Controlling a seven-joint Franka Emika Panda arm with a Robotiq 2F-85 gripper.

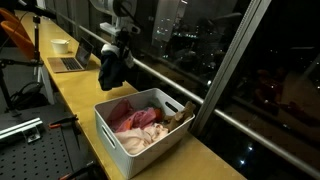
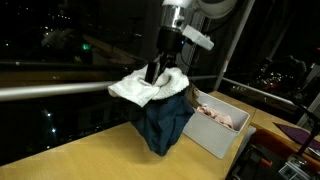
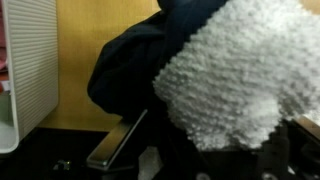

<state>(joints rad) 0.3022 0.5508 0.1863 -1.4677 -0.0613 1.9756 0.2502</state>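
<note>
The gripper lowers toward the bare counter beside the white basket next and releases the garment there, because its dark cloth (image 3: pixel 125 70) still dangles above the wood.
My gripper (image 2: pixel 156 72) hangs above the wooden counter (image 2: pixel 90 150), shut on a bundle of cloth. A white fluffy towel (image 2: pixel 140 88) drapes over a dark navy garment (image 2: pixel 163 125) that dangles just above the counter. In an exterior view the bundle (image 1: pixel 112 68) hangs to the left of the white basket (image 1: pixel 130 140). In the wrist view the white towel (image 3: pixel 240 75) and the dark cloth (image 3: pixel 125 70) fill the frame above the fingertips.
The white basket (image 2: pixel 215 140) holds pink and cream clothes (image 1: pixel 140 125). A laptop (image 1: pixel 72 62) and a white bowl (image 1: pixel 60 45) sit further along the counter. Dark windows with a metal rail (image 2: pixel 50 90) run beside the counter's edge.
</note>
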